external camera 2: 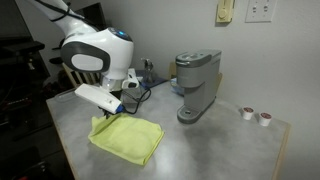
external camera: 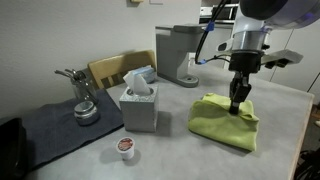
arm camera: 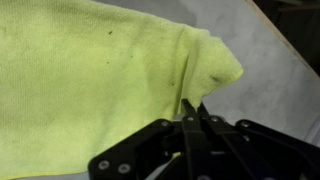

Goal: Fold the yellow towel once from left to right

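My gripper is beside the towel's flat middle [external camera 2: 130, 138] [arm camera: 85, 90], so it needs to lift the towel's pinched fold, carry it across over that part and release it from above.
The yellow towel [external camera: 222, 122] lies rumpled on the grey table, and it shows in both exterior views [external camera 2: 128, 138]. In the wrist view the towel [arm camera: 90, 70] fills the upper left, with a raised crease running up from my fingertips. My gripper [external camera: 236, 105] points down at a slant onto the towel's edge near a corner. Its fingers [arm camera: 192, 105] are pressed together with a fold of the towel pinched between them. In an exterior view the gripper [external camera 2: 112, 112] is at the towel's far left corner.
A grey tissue box [external camera: 138, 105] stands beside the towel. A coffee machine [external camera: 177, 55] [external camera 2: 195, 85] stands behind it. A coffee pod [external camera: 125, 148] sits near the front, and two pods [external camera 2: 256, 115] lie farther off. A metal item [external camera: 82, 100] rests on a dark cloth [external camera: 45, 128].
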### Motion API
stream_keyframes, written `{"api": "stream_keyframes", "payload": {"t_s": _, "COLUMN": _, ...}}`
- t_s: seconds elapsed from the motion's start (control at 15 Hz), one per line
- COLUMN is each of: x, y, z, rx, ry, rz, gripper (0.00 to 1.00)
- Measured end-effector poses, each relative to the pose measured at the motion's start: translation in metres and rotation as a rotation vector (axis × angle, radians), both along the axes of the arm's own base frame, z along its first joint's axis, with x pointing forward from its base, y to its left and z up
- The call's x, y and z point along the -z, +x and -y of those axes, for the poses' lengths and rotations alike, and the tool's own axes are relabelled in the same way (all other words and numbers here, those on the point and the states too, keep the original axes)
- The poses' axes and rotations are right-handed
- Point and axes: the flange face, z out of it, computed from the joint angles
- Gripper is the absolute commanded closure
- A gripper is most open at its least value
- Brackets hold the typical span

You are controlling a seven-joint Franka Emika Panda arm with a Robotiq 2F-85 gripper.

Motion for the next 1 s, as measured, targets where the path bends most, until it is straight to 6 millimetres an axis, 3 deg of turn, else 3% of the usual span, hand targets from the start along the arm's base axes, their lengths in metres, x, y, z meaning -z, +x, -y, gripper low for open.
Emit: {"api": "stream_keyframes", "payload": {"t_s": 1.0, "x": -0.035, "y": 0.001, "z": 0.073, "rx": 0.213, "ry": -0.167, "rz": 0.112, "gripper": 0.99}}
